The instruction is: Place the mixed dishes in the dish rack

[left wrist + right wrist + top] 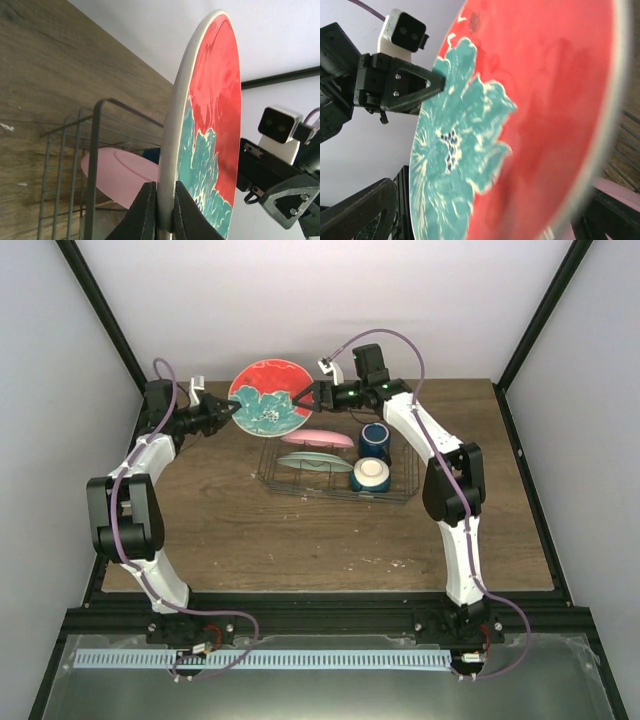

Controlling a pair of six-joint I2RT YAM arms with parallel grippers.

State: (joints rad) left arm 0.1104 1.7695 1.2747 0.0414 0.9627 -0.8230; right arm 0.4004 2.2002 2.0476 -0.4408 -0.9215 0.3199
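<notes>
The robot's right gripper should stay nearly in place next and close onto the plate's free rim, because that rim is between its open fingers, opposite the left gripper.
The teal-and-red patterned plate is held upright on edge above the back left corner of the dish rack. My left gripper is shut on its left rim; in the left wrist view both fingers pinch the cream edge of the plate. My right gripper is open at the plate's right rim, one finger before the painted face and one behind. In the rack stand the pink plate, the mint-green plate, the dark blue mug and the cream bowl.
The rack's dark wire corner and the pink plate lie just below the held plate. Black frame posts rise at the table's back corners, with white walls close behind. Bare wooden tabletop lies in front of the rack.
</notes>
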